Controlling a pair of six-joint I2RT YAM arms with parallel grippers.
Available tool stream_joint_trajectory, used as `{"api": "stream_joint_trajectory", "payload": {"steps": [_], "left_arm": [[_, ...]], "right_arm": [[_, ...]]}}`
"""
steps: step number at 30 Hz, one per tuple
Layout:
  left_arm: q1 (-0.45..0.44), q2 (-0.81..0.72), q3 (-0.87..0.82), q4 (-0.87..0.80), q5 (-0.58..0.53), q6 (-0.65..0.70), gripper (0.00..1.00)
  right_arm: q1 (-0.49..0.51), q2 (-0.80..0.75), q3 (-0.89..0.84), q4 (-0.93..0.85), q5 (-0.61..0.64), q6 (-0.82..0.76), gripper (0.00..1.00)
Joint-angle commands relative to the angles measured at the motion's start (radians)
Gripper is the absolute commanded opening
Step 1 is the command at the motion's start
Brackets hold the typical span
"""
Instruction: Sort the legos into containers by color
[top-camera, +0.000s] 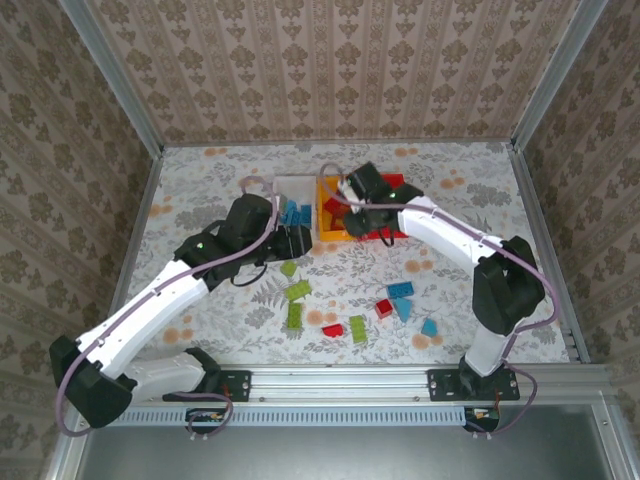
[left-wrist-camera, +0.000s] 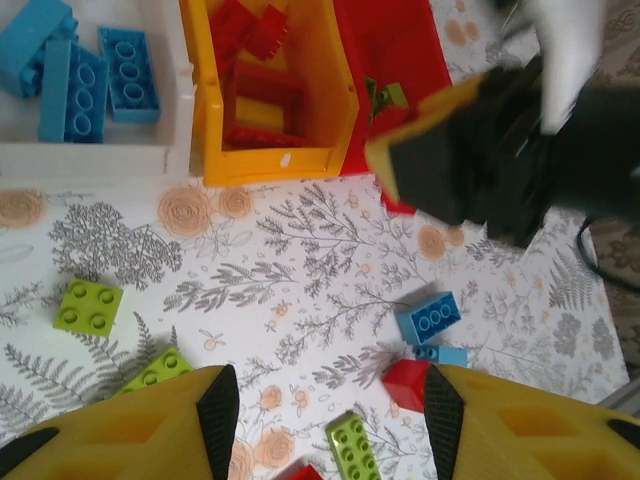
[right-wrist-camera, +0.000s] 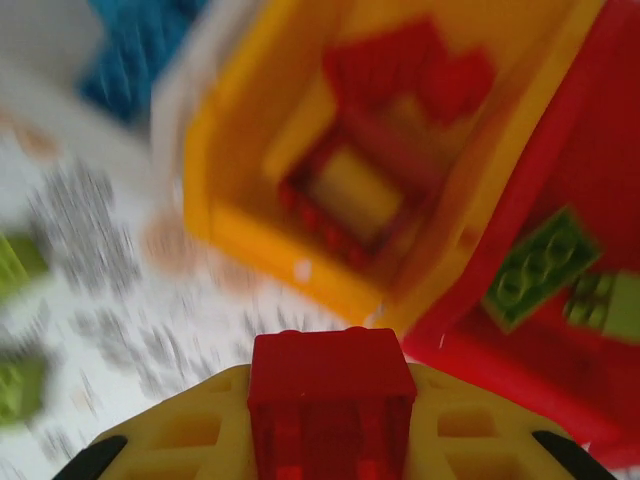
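Observation:
The red lego should go outward in my right gripper next, over the red legos inside the orange-yellow bin (top-camera: 333, 236) (right-wrist-camera: 405, 75), and be released, because its color already lies there.
Three containers stand side by side: a white bin (top-camera: 284, 183) with blue legos (left-wrist-camera: 100, 70), an orange-yellow bin (top-camera: 333, 236) with red legos (right-wrist-camera: 400, 70), and a red bin (top-camera: 397, 181) with green legos (right-wrist-camera: 538, 265). My right gripper (right-wrist-camera: 333, 432) is shut on a red lego (right-wrist-camera: 331, 366), just off the yellow bin's near wall (right-wrist-camera: 270, 255). From above it (top-camera: 350, 208) hangs over that bin. My left gripper (left-wrist-camera: 330, 425) is open above the table, with a green lego (left-wrist-camera: 352, 447) lying below between its fingers. A red lego (left-wrist-camera: 405, 383) lies by the right finger (left-wrist-camera: 443, 420).
Loose legos lie on the floral table (top-camera: 200, 180) in front of the bins: green ones (top-camera: 296, 291), red ones (top-camera: 332, 329) and blue ones (top-camera: 401, 290). The left gripper (top-camera: 298, 240) sits close to the white bin's front. Metal rails edge the table.

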Motion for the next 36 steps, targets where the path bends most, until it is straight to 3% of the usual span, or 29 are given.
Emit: {"api": "stream_joint_trajectory", "payload": {"steps": [1, 6, 12, 21, 28, 36], "left_arm": [[-0.009, 0.031, 0.045, 0.012, -0.069, 0.052, 0.54], [-0.020, 0.083, 0.096, 0.009, -0.087, 0.099, 0.54], [-0.029, 0.159, 0.155, 0.032, -0.105, 0.156, 0.56], [-0.027, 0.158, 0.160, 0.027, -0.112, 0.152, 0.56], [-0.026, 0.136, 0.122, -0.009, -0.105, 0.158, 0.58], [-0.009, 0.139, 0.092, -0.086, -0.079, 0.174, 0.59]], "right_arm": [[-0.015, 0.099, 0.136, 0.063, -0.084, 0.184, 0.20], [-0.046, 0.269, 0.349, 0.092, -0.062, 0.283, 0.21], [-0.058, 0.472, 0.621, -0.096, 0.086, 0.223, 0.21], [-0.063, 0.591, 0.697, -0.096, 0.027, 0.260, 0.26], [-0.065, 0.552, 0.681, -0.101, 0.028, 0.256, 0.55], [-0.063, 0.338, 0.486, -0.006, 0.033, 0.215, 0.60]]}}
